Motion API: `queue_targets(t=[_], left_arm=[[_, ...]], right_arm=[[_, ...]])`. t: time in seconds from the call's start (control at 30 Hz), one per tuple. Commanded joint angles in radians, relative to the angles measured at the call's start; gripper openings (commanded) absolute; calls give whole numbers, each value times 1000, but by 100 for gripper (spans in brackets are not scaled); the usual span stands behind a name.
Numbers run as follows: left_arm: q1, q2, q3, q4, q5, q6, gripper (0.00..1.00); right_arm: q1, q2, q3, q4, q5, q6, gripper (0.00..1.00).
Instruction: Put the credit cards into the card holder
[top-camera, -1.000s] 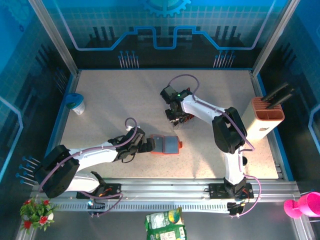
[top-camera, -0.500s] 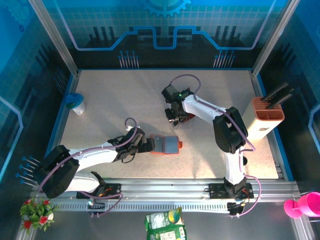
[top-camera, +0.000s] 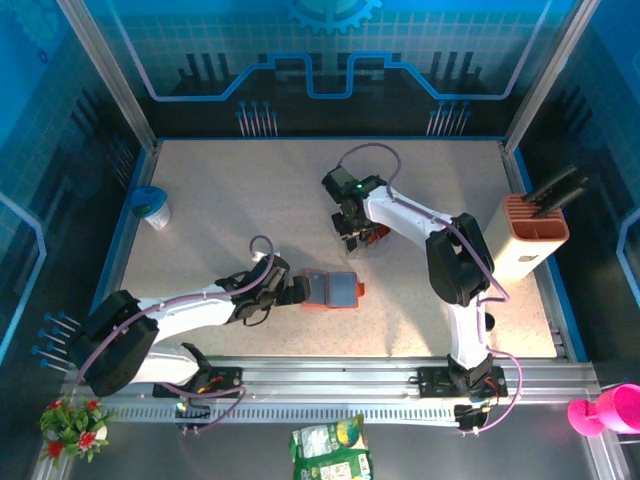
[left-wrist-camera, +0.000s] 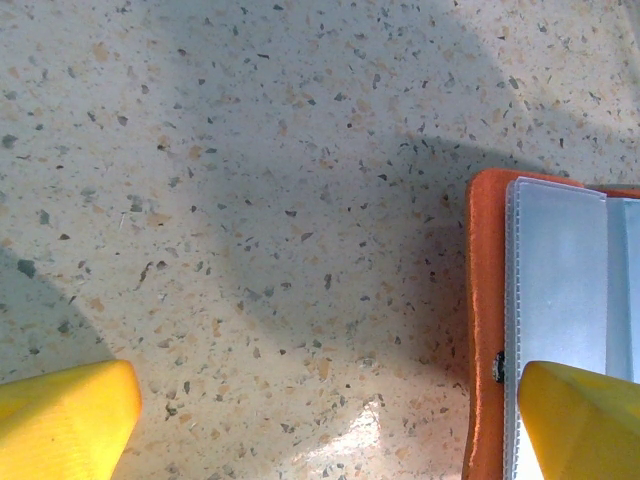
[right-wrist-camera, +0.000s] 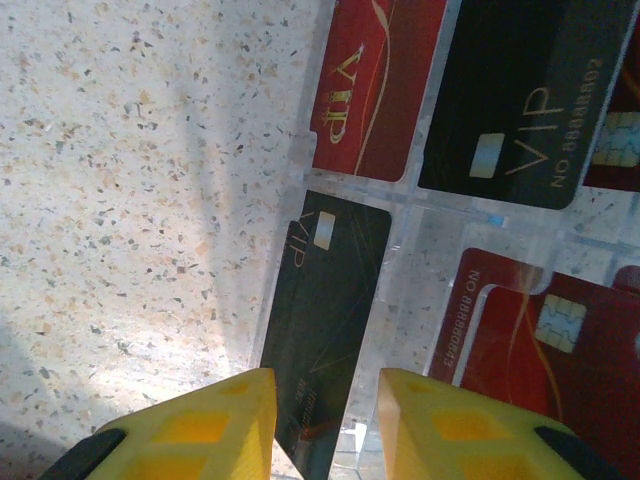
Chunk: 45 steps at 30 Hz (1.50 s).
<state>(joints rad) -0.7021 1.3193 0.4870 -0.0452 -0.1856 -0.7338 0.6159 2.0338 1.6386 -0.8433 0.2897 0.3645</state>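
My right gripper needs to go down around the tilted black card first. Then it needs to close to get the card.
The orange card holder (top-camera: 333, 290) lies open near the middle of the table, grey-blue inside up. My left gripper (top-camera: 297, 290) is at its left edge, open wide. In the left wrist view the holder (left-wrist-camera: 487, 300) sits on the right, and one yellow fingertip (left-wrist-camera: 585, 420) is over its clear pocket. My right gripper (top-camera: 352, 243) hangs over the credit cards (top-camera: 368, 238). Its jaws (right-wrist-camera: 325, 440) stand apart around the lower end of a tilted black card (right-wrist-camera: 328, 320), with a gap on the card's right side. Red cards (right-wrist-camera: 375, 85) and another black card (right-wrist-camera: 525, 100) lie beyond.
The cards sit in a clear plastic tray (right-wrist-camera: 420, 250). A tall salmon-and-white box with black tools (top-camera: 533, 235) stands at the right edge. A small blue-and-white cup (top-camera: 152, 207) is at the far left. Blue rails border the table.
My right gripper's jaws have widened a little and the wrist has shifted slightly over the cards. The left arm and the card holder have not moved.
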Motion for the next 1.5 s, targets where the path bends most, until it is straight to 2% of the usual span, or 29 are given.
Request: queue_targets(t=[0.0, 1.07, 1.3, 1.47], left_arm=[[2, 18, -30, 51, 56, -6, 99], [1, 21, -34, 56, 54, -6, 99], [2, 21, -34, 58, 55, -7, 99], [2, 16, -34, 52, 55, -6, 99]], right_arm=[[8, 46, 27, -38, 20, -10, 34], [-32, 29, 21, 15, -108, 38, 25], [-39, 28, 21, 17, -120, 40, 17], [-44, 12, 15, 19, -129, 40, 7]])
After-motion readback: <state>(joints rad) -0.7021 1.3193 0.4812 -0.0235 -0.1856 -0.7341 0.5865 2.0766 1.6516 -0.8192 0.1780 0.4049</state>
